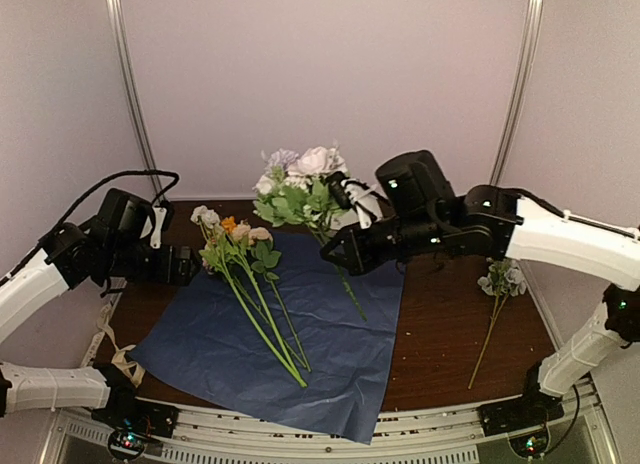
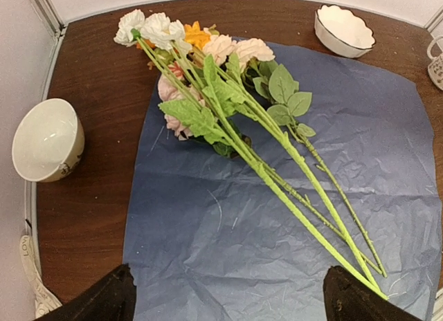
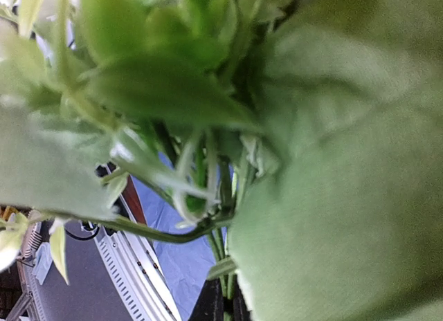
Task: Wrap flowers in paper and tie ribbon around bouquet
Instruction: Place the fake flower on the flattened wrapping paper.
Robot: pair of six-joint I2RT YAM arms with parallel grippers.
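Note:
My right gripper will lower sideways and release the stems beside the lying flowers' leaves, which are below it, to its left in the top view.
The dark blue paper [image 1: 330,329] lies spread flat on the brown table. Several flowers [image 1: 250,284] with green stems and white, orange and pink blooms lie across its left half, seen close in the left wrist view [image 2: 235,127]. My left gripper [image 1: 188,265] hangs open at the paper's left edge, its jaws [image 2: 228,304] wide apart over bare paper [image 2: 228,231]. My right gripper [image 1: 336,252] is shut on the stems [image 3: 228,293] of a second bunch of flowers [image 1: 300,189], held above the paper's far edge. The beige ribbon [image 1: 108,352] lies at the near left.
One loose flower [image 1: 498,289] lies on the table at the right. A white bowl [image 2: 45,141] sits left of the paper and a scalloped white bowl [image 2: 344,30] at its far corner. Leaves [image 3: 332,196] fill the right wrist view. The metal rail [image 1: 300,434] lines the near edge.

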